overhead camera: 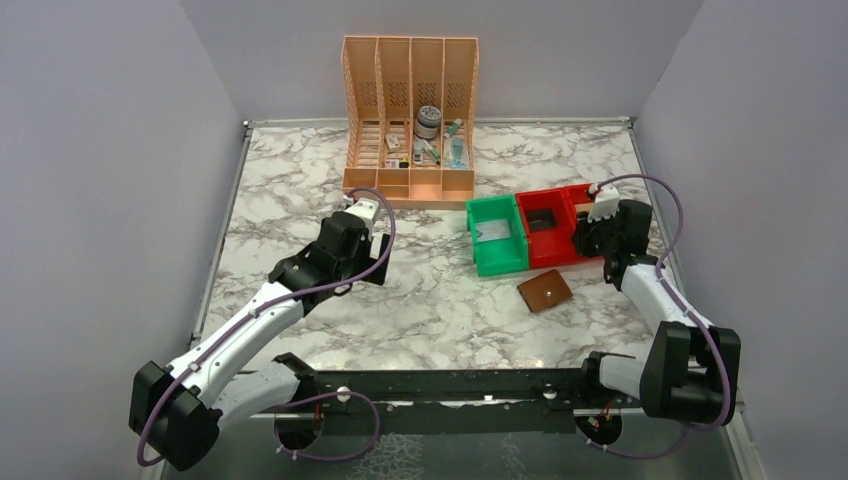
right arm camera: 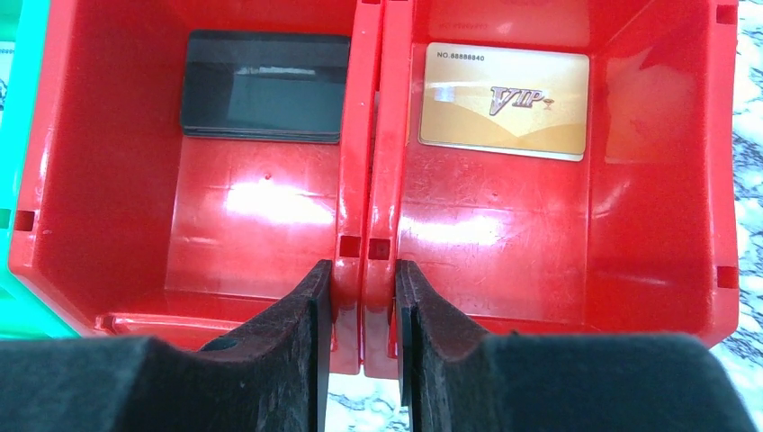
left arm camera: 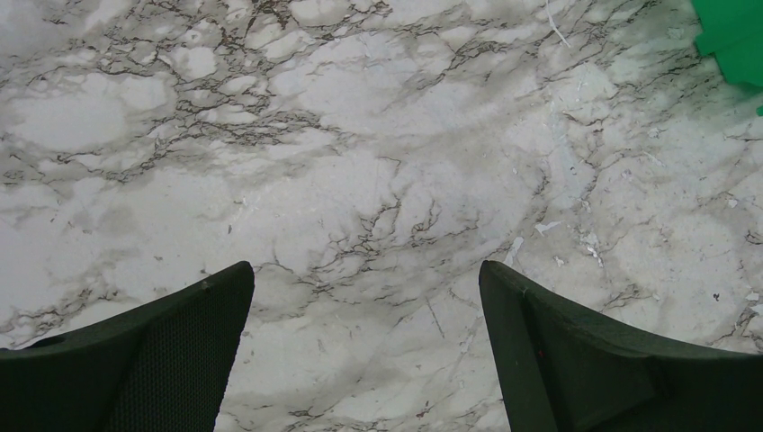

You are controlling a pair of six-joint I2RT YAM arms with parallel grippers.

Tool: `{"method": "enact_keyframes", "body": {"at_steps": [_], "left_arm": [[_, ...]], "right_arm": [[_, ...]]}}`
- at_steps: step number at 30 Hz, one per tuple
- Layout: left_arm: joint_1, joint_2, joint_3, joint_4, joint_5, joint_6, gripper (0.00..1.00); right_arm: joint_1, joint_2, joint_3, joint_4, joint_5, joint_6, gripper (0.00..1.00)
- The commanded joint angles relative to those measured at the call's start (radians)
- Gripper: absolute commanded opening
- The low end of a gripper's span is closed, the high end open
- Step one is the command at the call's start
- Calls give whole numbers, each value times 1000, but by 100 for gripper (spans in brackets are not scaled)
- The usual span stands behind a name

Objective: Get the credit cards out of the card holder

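My right gripper should next slide the bins left in the top view and free them, as bare marble before the organiser lies there.
The brown card holder [overhead camera: 545, 290] lies flat on the marble table, in front of the bins and apart from both grippers. A gold card [right arm camera: 504, 101] lies in the right red bin [right arm camera: 657, 225]. A dark stack of cards [right arm camera: 265, 85] lies in the left red bin [right arm camera: 99, 207]. A pale card [overhead camera: 494, 232] lies in the green bin [overhead camera: 497, 262]. My right gripper [right arm camera: 363, 270] straddles the joined walls of the two red bins at their near edge, its pads pressed on them. My left gripper [left arm camera: 366, 279] is open and empty over bare marble.
A peach file organiser [overhead camera: 410, 120] with small items stands at the back centre. The three bins sit side by side at the right, the green one [left arm camera: 733, 40] just showing in the left wrist view. Grey walls close in the table on three sides.
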Motion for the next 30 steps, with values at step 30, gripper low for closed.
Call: {"method": "enact_keyframes", "body": {"at_steps": [30], "left_arm": [[12, 17, 9, 16, 11, 1, 99]], "right_arm": [[399, 96, 114, -33, 137, 507, 18]]}}
